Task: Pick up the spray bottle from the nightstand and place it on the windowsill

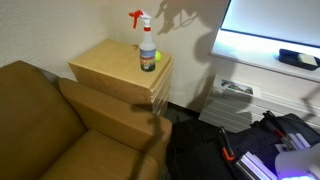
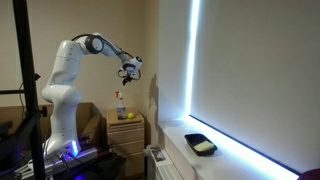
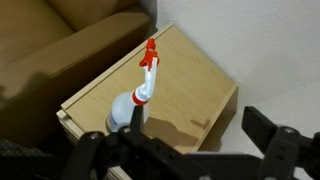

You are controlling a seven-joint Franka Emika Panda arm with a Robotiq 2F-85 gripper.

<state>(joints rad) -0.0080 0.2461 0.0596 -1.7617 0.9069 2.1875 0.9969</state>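
The white spray head comes between my gripper's fingers next, as my gripper goes down toward the spray bottle and sideways toward the armchair.
The spray bottle, clear with a red-and-white trigger, stands upright on the nightstand near its front edge. It also shows in an exterior view on the nightstand, and in the wrist view. My gripper hangs in the air above the bottle, apart from it. In the wrist view my gripper is open and empty, with the bottle near one finger. The white windowsill runs under the bright window and also shows in an exterior view.
A brown leather armchair stands against the nightstand. A small yellow-green ball lies beside the bottle. A black tray sits on the windowsill. A white slatted heater stands below the sill. The robot base is by the armchair.
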